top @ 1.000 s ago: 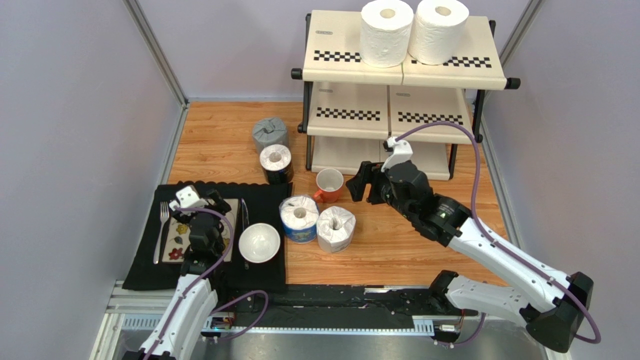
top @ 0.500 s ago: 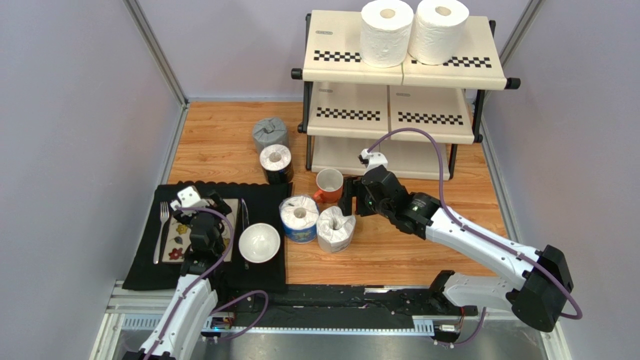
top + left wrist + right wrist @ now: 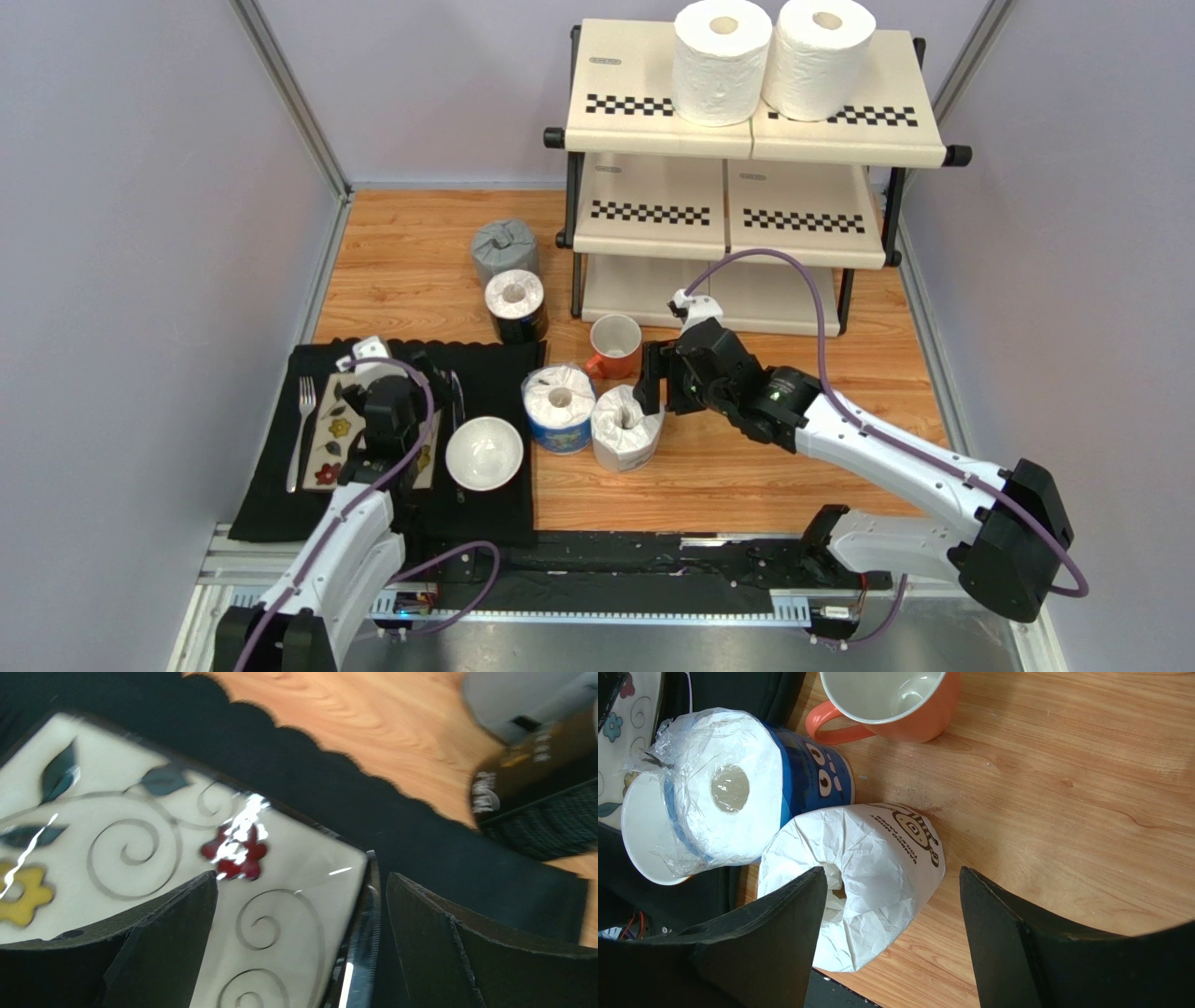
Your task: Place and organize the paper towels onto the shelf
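The blue-wrapped roll is crowding the opposite side of the white-paper-wrapped roll, so I should lower my right gripper next over that roll's side (image 3: 647,412) (image 3: 880,876), with one finger in its core and one outside.
The shelf (image 3: 758,126) stands at the back with two plain white rolls (image 3: 723,56) (image 3: 818,53) on its top tier. On the table are a grey-wrapped roll (image 3: 504,249), a black-wrapped roll (image 3: 516,303), a blue-wrapped roll (image 3: 558,406) (image 3: 724,791) and a white-paper-wrapped roll (image 3: 626,426) (image 3: 878,861). My right gripper (image 3: 650,396) (image 3: 892,876) is open and hovers over the white-paper-wrapped roll, one finger over its core, the other beyond its side. My left gripper (image 3: 410,399) (image 3: 302,878) is open and empty above the plate.
An orange mug (image 3: 613,346) (image 3: 892,700) stands just behind the two near rolls. A white bowl (image 3: 484,452), a patterned plate (image 3: 140,861), a fork (image 3: 302,427) and a knife (image 3: 361,952) lie on the black placemat (image 3: 498,367) at the left.
My right gripper has moved left and down from in front of the shelf to over the white-paper-wrapped roll. My left gripper has shifted a little right over the plate's edge.
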Robot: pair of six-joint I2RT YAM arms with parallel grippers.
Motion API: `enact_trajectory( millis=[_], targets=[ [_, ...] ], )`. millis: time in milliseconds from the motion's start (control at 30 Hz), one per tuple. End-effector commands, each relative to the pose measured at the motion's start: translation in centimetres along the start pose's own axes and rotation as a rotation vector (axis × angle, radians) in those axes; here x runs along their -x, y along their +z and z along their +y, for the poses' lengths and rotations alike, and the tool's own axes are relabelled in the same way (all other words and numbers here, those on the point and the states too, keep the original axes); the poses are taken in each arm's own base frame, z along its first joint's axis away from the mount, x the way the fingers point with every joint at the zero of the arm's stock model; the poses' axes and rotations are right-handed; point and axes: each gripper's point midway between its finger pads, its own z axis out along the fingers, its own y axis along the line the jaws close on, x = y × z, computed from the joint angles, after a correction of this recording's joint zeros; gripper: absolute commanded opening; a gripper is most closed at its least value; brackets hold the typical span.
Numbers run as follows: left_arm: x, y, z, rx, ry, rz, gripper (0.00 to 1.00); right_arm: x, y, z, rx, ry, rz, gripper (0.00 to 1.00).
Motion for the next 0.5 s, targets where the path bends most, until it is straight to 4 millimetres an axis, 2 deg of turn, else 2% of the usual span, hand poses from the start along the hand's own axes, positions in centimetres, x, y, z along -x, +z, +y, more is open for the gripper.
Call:
enact_trajectory(
  millis=[0,167,200,333,367,400,467],
  targets=[
    [4.3,-1.0,-6.0,-0.208,-0.004,0.026,0.99,0.1,-0.9,0.5,0.041,-0.007,-0.024,0.73],
    [6.1,-2.6,-8.5,-0.336,0.047,-0.001,0.99,-1.0,-0.4,1.0,0.086,0.001,-0.003,0.73],
    [5.8,-3.0,-8.7,-0.359,0.058,0.02,0.99,-1.1,-0.3,1.1,0.091,0.004,0.0,0.73],
    [6.5,-3.0,-9.3,-0.379,0.093,0.012,0.99,-1.2,0.0,1.4,0.103,0.008,0.006,0.73],
    [7.4,-3.1,-9.9,-0.393,0.102,0.007,0.99,-1.0,0.1,1.7,0.108,0.003,0.004,0.73],
    [7.0,-3.1,-10.4,-0.416,0.111,0.037,0.99,-1.1,0.0,1.9,0.114,-0.003,0.009,0.73],
    [7.6,-3.2,-11.5,-0.456,0.101,0.037,0.99,-1.0,0.0,2.1,0.121,-0.007,0.006,0.73]
  ],
)
